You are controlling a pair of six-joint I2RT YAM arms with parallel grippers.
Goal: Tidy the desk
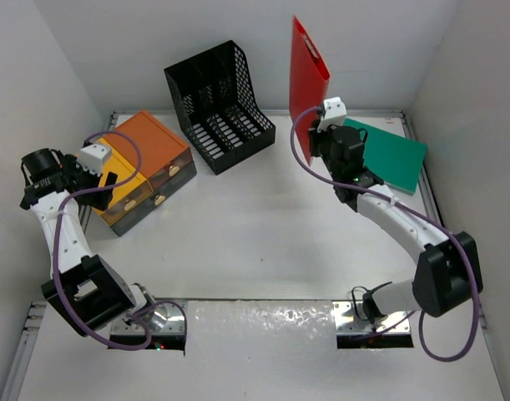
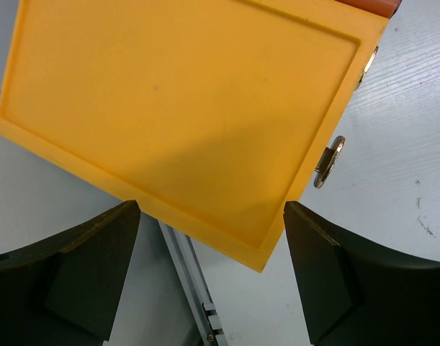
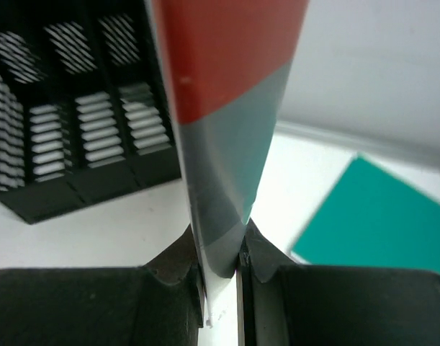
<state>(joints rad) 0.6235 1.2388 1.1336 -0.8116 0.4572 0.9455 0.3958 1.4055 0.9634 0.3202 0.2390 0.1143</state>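
I need to move my right gripper to the left in the top view and down, and let go of the red folder in the rack slot nearest the drawer box, because that slot is empty.
My right gripper [image 1: 321, 113] is shut on the lower edge of a red folder [image 1: 307, 73] and holds it upright above the white desk [image 1: 263, 225]; in the right wrist view the folder [image 3: 220, 101] is pinched between my fingers [image 3: 176, 281]. A green folder [image 1: 390, 154] lies flat on the desk at the back right, also in the right wrist view [image 3: 378, 223]. My left gripper [image 1: 108, 180] is open over the near corner of the orange-yellow drawer box [image 1: 142, 167], whose top fills the left wrist view [image 2: 183, 115].
A black mesh file rack [image 1: 219, 104] stands at the back centre, also in the right wrist view [image 3: 68, 122]. Silver rails edge the desk [image 2: 187, 274]. White walls close in on three sides.
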